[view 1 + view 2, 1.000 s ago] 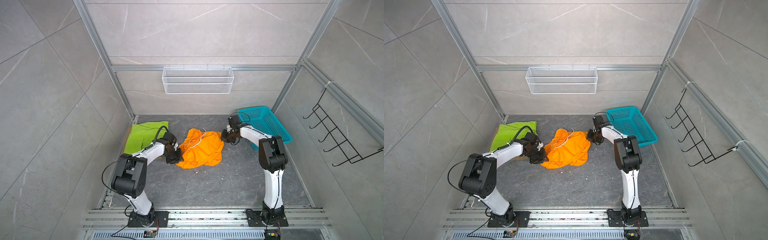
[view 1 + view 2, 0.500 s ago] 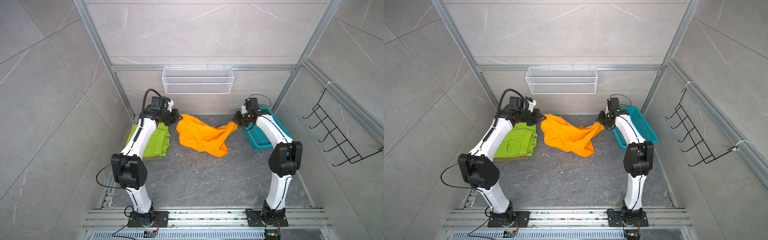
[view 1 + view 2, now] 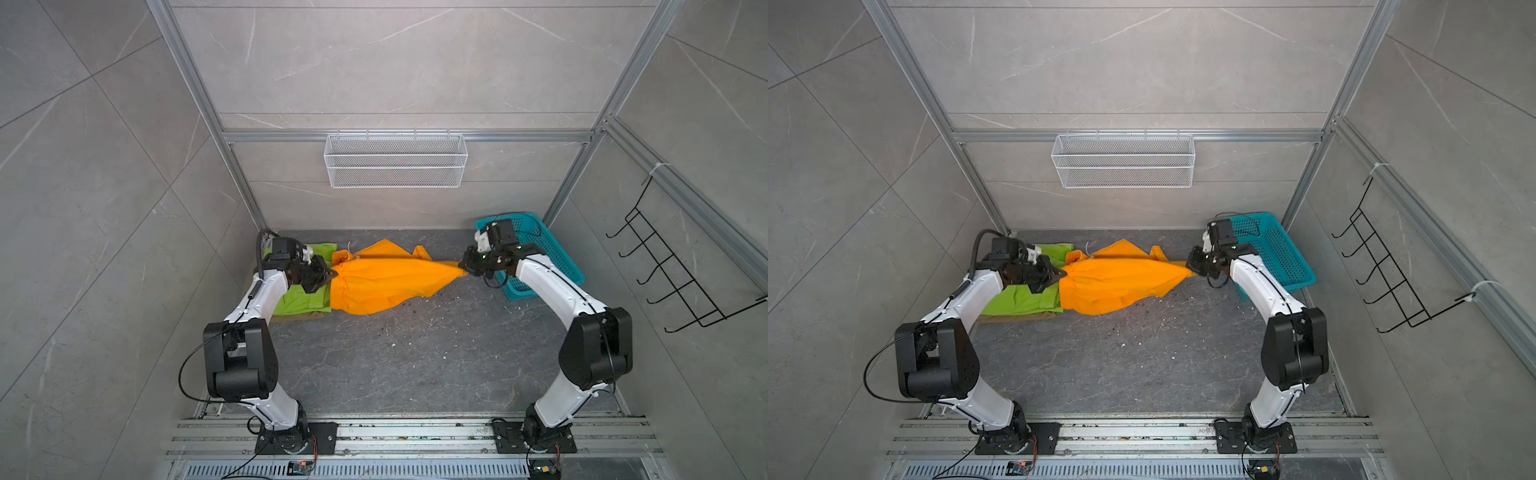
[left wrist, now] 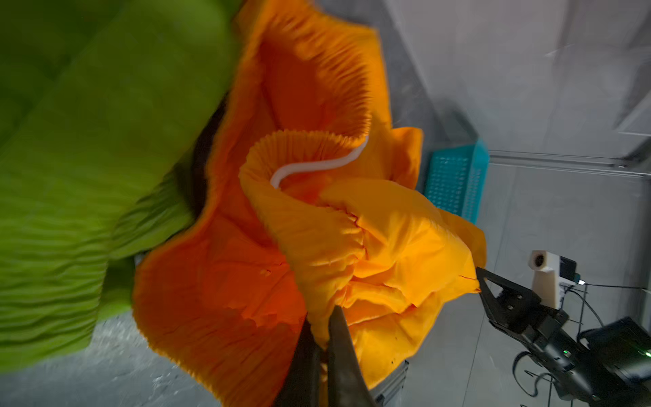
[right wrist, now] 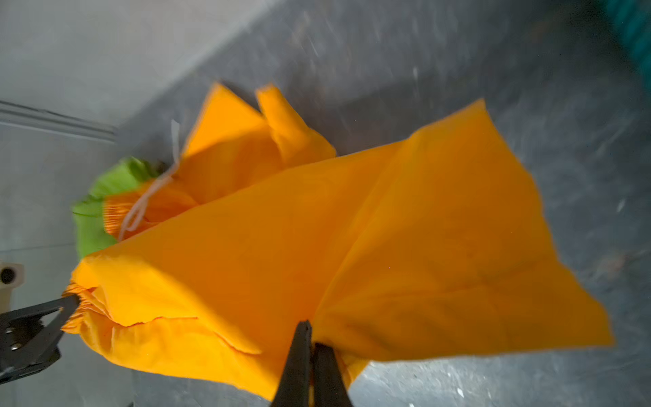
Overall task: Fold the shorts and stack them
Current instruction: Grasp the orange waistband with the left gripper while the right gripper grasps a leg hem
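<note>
My left gripper is holding the waistband end of the orange shorts (image 3: pixel 386 280), which hang stretched out, so it will next move back and down toward the table top beside the lime green shorts and release that end while still above the surface.
The orange shorts (image 3: pixel 386 280) (image 3: pixel 1117 280) hang stretched between my two grippers above the floor in both top views. My left gripper (image 3: pixel 330 274) (image 4: pixel 322 317) is shut on the gathered waistband end, where a white drawstring (image 4: pixel 317 165) shows. My right gripper (image 3: pixel 463 264) (image 5: pixel 310 333) is shut on the opposite end of the orange shorts (image 5: pixel 352 246). The lime green shorts (image 3: pixel 299 297) (image 3: pixel 1021 301) (image 4: pixel 88 158) lie folded flat at the left under my left arm. A tan edge of the khaki shorts (image 3: pixel 1017 318) pokes out beneath them.
A teal perforated basket (image 3: pixel 548 257) (image 3: pixel 1279 253) stands at the back right, just behind my right arm. A white wire basket (image 3: pixel 395 166) hangs on the back wall. A black hook rack (image 3: pixel 673 274) is fixed to the right wall. Small crumbs dot the grey floor (image 3: pixel 415 353).
Both arms have carried the orange shorts higher and pulled them apart, so the fabric is now drawn taut. The left gripper now hangs over the green shorts.
</note>
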`<state>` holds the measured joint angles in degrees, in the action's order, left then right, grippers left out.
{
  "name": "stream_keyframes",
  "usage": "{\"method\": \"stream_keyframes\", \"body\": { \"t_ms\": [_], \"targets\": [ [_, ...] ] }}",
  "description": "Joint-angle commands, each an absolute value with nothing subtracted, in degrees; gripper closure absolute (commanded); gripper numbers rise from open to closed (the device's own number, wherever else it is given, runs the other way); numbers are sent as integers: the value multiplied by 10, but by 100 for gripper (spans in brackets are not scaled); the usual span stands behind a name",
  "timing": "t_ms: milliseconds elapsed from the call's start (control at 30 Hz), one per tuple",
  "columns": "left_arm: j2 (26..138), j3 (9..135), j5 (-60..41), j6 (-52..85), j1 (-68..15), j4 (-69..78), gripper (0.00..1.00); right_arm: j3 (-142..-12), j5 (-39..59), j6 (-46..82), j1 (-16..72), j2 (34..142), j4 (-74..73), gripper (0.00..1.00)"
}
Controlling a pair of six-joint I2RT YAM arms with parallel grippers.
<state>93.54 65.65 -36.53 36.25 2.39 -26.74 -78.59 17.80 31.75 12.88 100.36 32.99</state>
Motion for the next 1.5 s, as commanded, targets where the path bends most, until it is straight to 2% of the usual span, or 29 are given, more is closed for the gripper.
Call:
{"method": "stream_keyframes", "body": {
  "t_ms": [0,133,267,367,467,700,767,1033,1300,1400,1467],
  "targets": [
    [875,608,-367,375,24,-221,100,-733,180,316,144,996,303,85],
    [862,568,-371,373,25,-215,100,-692,166,295,146,994,313,56],
    [849,556,-374,354,24,-246,95,-678,147,283,142,967,328,29],
    [826,549,-364,339,25,-274,87,-664,131,279,137,951,332,15],
    [811,547,-346,323,26,-301,79,-643,130,280,126,950,324,9],
    [768,542,-314,296,34,-369,42,-605,132,278,105,960,302,6],
    [752,533,-313,296,34,-382,35,-598,129,276,96,966,295,6],
    [762,459,-350,328,31,-342,34,-591,137,284,69,1007,256,10],
    [821,450,-312,349,21,-264,34,-597,150,297,67,1032,227,20],
    [865,452,-314,351,18,-231,42,-599,157,305,67,1044,216,29],
    [893,454,-321,349,16,-221,53,-596,162,314,66,1048,203,37]
  ]
}}
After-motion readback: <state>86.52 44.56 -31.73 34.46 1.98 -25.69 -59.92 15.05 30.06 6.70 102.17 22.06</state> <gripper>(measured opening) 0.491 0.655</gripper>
